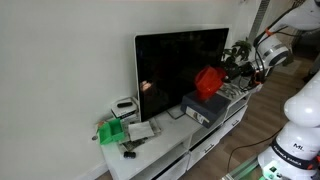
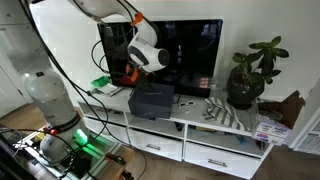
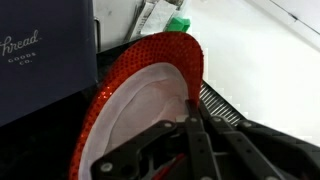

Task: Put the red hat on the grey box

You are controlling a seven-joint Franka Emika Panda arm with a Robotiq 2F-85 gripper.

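Note:
The grey box's top lies below toward the potted plant, so my gripper will tilt, carry the red hat that way and down, and release it.
The red hat hangs just above the grey box on the white TV bench, in front of the TV. My gripper is shut on the hat's brim. In an exterior view the hat shows only partly behind the gripper, at the left end of the grey box. In the wrist view the hat fills the middle, red brim around a white inside, with my fingers pinching its edge. The dark box with lettering lies to its left.
A large black TV stands behind the box. A small white box and a green object sit at the bench's far end. The green object also shows in the wrist view. A potted plant and a striped cloth occupy the other end.

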